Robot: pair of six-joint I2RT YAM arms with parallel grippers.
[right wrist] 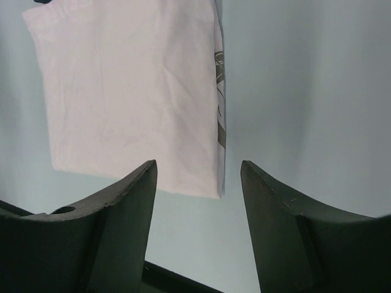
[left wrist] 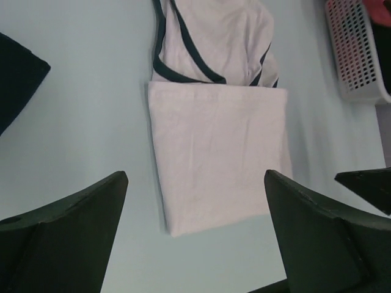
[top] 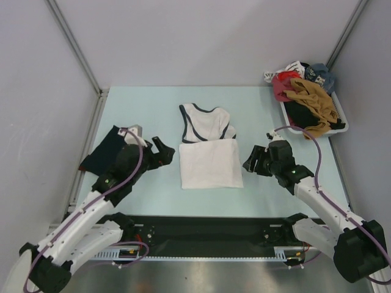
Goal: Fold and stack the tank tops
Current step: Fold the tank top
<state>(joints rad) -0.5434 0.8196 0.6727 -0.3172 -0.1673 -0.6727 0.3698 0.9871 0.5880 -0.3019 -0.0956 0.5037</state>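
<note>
The white top's near corner on the navy top's side lies clear, so next I will bring my left gripper down and back to pinch it.
The white tank top with navy trim lies in the middle of the table, its lower half folded up over the body and its straps toward the back. The left wrist view shows the same white top, and the right wrist view shows its near right corner. The dark navy tank top lies folded at the left; only a corner of it shows in the left wrist view. My left gripper hovers wide open just left of the white top. My right gripper stands open just right of it, holding nothing.
A white basket heaped with mixed clothes stands at the back right; its mesh wall also shows in the left wrist view. Grey walls close in the table on the left, back and right. A black base rail runs along the near edge.
</note>
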